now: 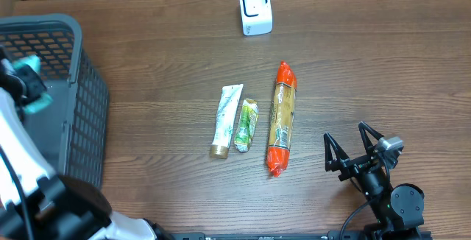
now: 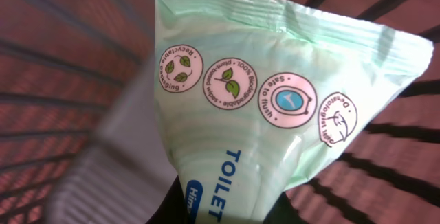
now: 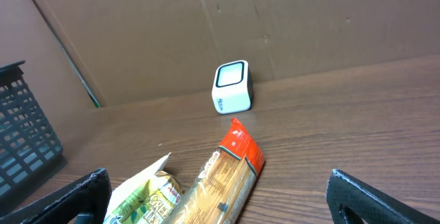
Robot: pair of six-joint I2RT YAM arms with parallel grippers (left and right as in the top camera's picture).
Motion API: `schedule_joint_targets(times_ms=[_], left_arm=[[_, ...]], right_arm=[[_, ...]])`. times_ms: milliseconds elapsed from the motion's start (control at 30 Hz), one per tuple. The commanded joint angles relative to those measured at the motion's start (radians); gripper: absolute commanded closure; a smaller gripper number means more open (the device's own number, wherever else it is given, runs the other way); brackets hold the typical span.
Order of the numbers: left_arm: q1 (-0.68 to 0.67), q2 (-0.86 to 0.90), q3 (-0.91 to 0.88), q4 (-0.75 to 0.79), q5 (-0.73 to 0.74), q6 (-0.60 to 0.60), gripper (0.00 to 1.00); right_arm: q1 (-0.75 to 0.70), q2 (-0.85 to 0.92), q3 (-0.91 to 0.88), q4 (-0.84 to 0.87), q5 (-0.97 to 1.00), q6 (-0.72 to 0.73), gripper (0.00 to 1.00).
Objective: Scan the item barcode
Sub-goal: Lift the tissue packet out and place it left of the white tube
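Note:
Next, the left gripper rises past the basket's rim, then comes down to bare tabletop point(image 1: 193, 118) beside the tube, which lies to its right in the overhead view.
The item, a pale green soft pack point(image 2: 275, 100) printed "TOILET" with four round eco badges, fills the left wrist view. My left gripper point(image 2: 223, 214) is shut on its lower end, and the dark basket bars show behind it. From overhead, the left gripper point(image 1: 26, 82) holds this teal-green pack point(image 1: 35, 96) over the grey basket point(image 1: 85, 115) at the far left. The white barcode scanner point(image 1: 255, 9) stands at the back centre of the table and also appears as the scanner point(image 3: 232, 86) in the right wrist view. My right gripper point(image 1: 355, 150) stands open at the front right, holding nothing.
Three items lie mid-table: a white-green tube point(image 1: 226, 119), a small green sachet point(image 1: 246, 125) and a long orange-ended pasta pack point(image 1: 280, 118). The pasta pack point(image 3: 227, 176) lies ahead of the right gripper. A cardboard wall point(image 3: 275, 25) stands behind the scanner.

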Motion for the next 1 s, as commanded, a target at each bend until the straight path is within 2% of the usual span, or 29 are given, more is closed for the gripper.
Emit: schedule_joint_targets(times_ms=[0, 200, 333, 467, 733, 967], left_arm=[[-0.009, -0.118, 0.053, -0.01, 0.1, -0.07, 0.96], [-0.043, -0.271, 0.053, -0.022, 0.386, -0.08, 0.96], [-0.151, -0.333, 0.053, -0.039, 0.516, -0.079, 0.96], [-0.331, -0.348, 0.053, -0.095, 0.5, -0.075, 0.96], [-0.675, -0.297, -0.01, -0.161, 0.352, -0.093, 0.96], [-0.823, -0.204, -0.208, -0.113, 0.236, -0.19, 0.96]], right_arm=[[-0.001, -0.009, -0.011, 0.005, 0.01, -0.003, 0.0], [-0.001, -0.009, -0.011, 0.005, 0.01, -0.003, 0.0], [-0.001, -0.009, -0.011, 0.005, 0.01, -0.003, 0.0], [-0.001, -0.009, -0.011, 0.005, 0.01, -0.003, 0.0], [-0.001, -0.009, -0.011, 0.005, 0.01, -0.003, 0.0], [-0.001, -0.009, -0.011, 0.005, 0.01, -0.003, 0.0]])
